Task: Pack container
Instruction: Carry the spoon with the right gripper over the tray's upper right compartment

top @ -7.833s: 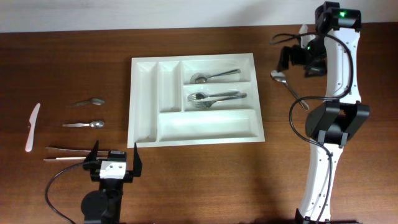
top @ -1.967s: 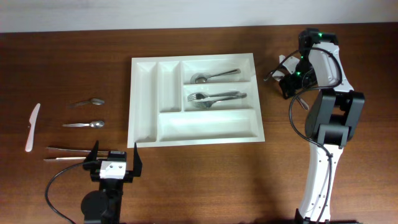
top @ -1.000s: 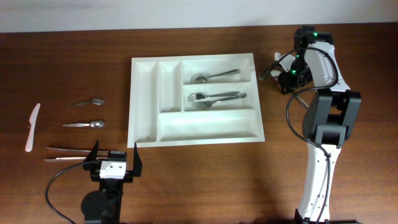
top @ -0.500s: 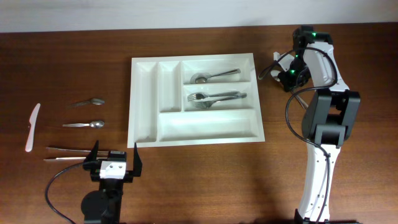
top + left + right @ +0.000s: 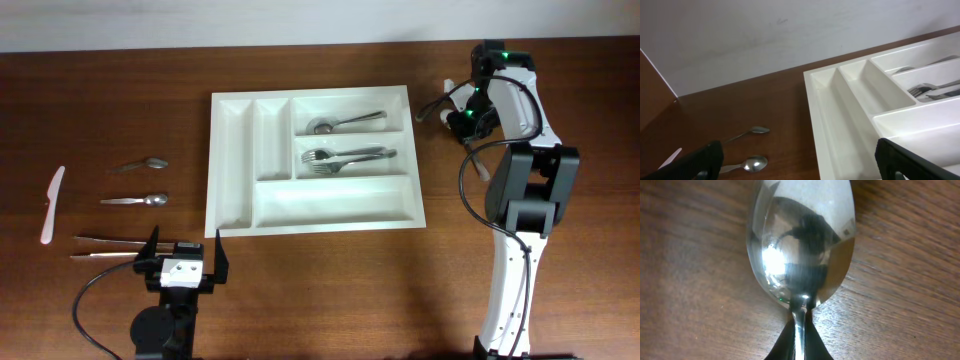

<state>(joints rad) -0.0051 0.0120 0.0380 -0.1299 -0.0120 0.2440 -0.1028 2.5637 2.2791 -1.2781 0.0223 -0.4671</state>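
I need to lift my right gripper's spoon next, cross left in the overhead view to the container's top long compartment [image 5: 352, 113] holding a spoon, then lower and release it.
The white container [image 5: 232, 160] lies mid-table; one spoon [image 5: 345, 122] sits in its top long compartment and forks [image 5: 345, 156] in the middle one. To its right, my right gripper [image 5: 463, 121] is down at the table. In the right wrist view it [image 5: 799, 337] is shut on the neck of a shiny spoon [image 5: 800, 240], whose bowl rests on the wood. The handle end [image 5: 484, 168] pokes out below the arm. My left gripper [image 5: 183, 262] stands open near the front left, empty, facing the container [image 5: 840, 115].
Left of the container lie two spoons [image 5: 147, 162] [image 5: 140, 199], a white plastic knife [image 5: 52, 205] and metal tongs [image 5: 105, 245]. The same two spoons [image 5: 747, 132] [image 5: 750, 164] show in the left wrist view. The right arm's column stands along the table's right side.
My right gripper's jaws have closed onto the spoon's neck beside the container. The left arm and everything else stayed put.
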